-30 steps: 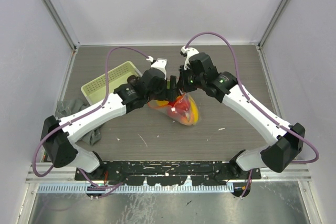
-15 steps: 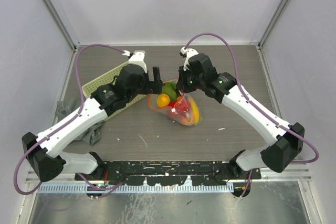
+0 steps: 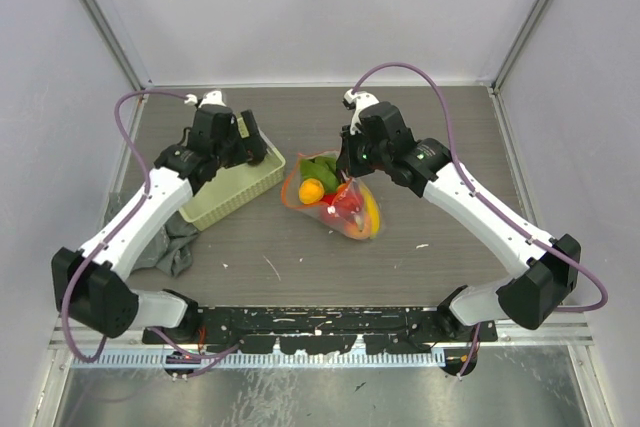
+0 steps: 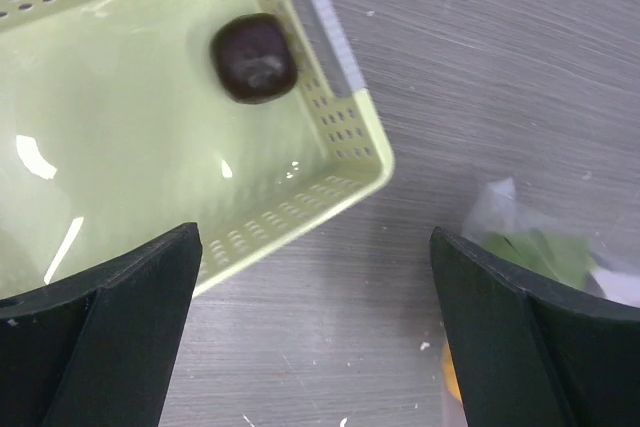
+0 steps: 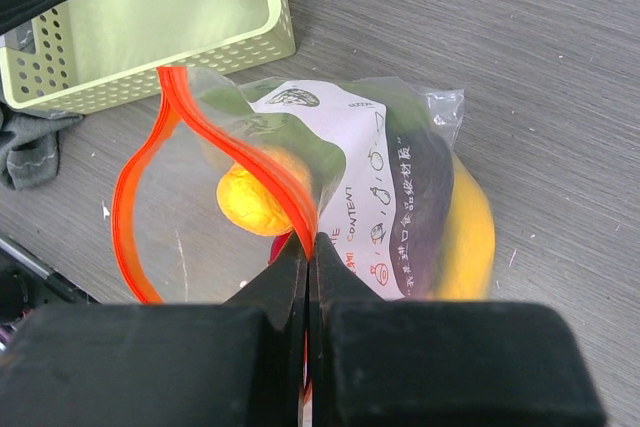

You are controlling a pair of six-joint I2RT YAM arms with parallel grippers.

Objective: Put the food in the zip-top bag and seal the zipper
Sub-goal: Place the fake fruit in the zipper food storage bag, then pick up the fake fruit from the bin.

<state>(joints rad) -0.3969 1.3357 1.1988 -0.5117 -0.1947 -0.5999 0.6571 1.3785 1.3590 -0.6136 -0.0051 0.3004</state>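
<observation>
The left gripper lowers into the basket (image 4: 340, 57) onto the dark brown piece (image 4: 253, 57) beside the basket's slotted side next, since only that food remains outside the bag.
The zip-top bag (image 3: 338, 205) lies mid-table with its mouth held up. My right gripper (image 5: 310, 235) is shut on the red-orange zipper (image 5: 126, 192), which bows into a wide loop. Inside the bag are food pieces: a green leaf (image 3: 322, 167), an orange piece (image 5: 250, 197), a red piece (image 3: 345, 205) and a yellow banana (image 5: 472, 237). A dark brown piece (image 4: 253, 57) sits alone in the yellow-green basket (image 4: 340, 57). My left gripper (image 4: 312, 237) hangs open and empty above the basket's corner nearest the bag.
The basket (image 3: 215, 197) stands left of the bag, with a grey cloth (image 3: 170, 247) bunched beside it. Metal frame posts and white walls ring the table. Small white specks dot the wood.
My left arm swung left from the bag's mouth to over the basket and its jaws spread wider. The leaf and orange piece now lie uncovered in the bag. The right arm stayed still.
</observation>
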